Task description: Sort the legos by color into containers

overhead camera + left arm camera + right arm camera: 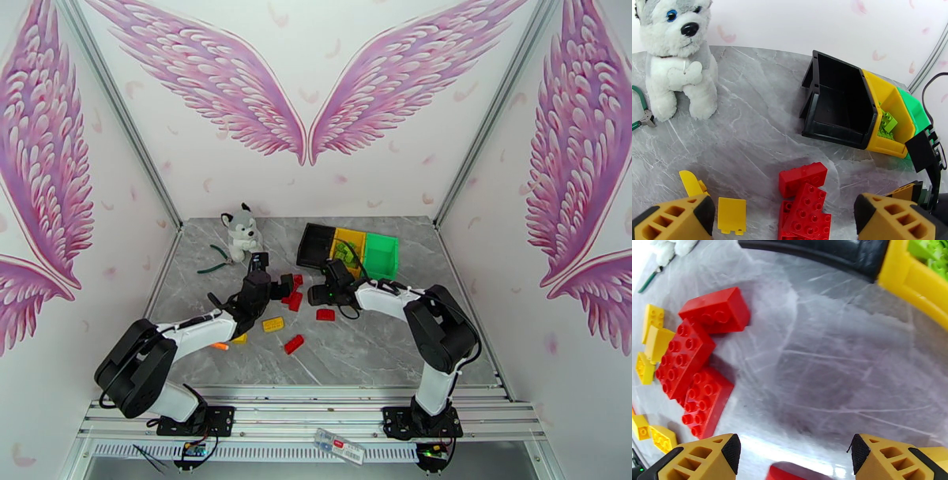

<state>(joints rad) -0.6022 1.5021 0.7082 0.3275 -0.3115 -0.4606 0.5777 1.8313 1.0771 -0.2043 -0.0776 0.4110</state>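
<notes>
Next, my right gripper draws back and lowers around the sides of a lone red lego below and back from it, as the lego sits clear of the pile.
Four red legos [803, 177] lie in a loose pile on the grey table, right between the wide-apart fingers of my open left gripper [784, 219], which holds nothing. Yellow legos [731, 215] lie just left of the pile. In the right wrist view the same red pile [683, 358] sits to the left, with several yellow legos [657, 342] beyond it. My right gripper [794, 459] is open and empty over bare table, with another red lego [784, 473] at its base. The joined containers stand behind: black [318, 239], yellow [347, 243] holding light green legos [886, 124], and green [381, 253].
A plush husky [241, 229] sits at the back left with green-handled pliers [213, 264] beside it. An orange marker [220, 346] lies by the left arm. More legos, one red [294, 343] and one yellow [273, 324], lie nearer the front. The two grippers [296, 290] are close together.
</notes>
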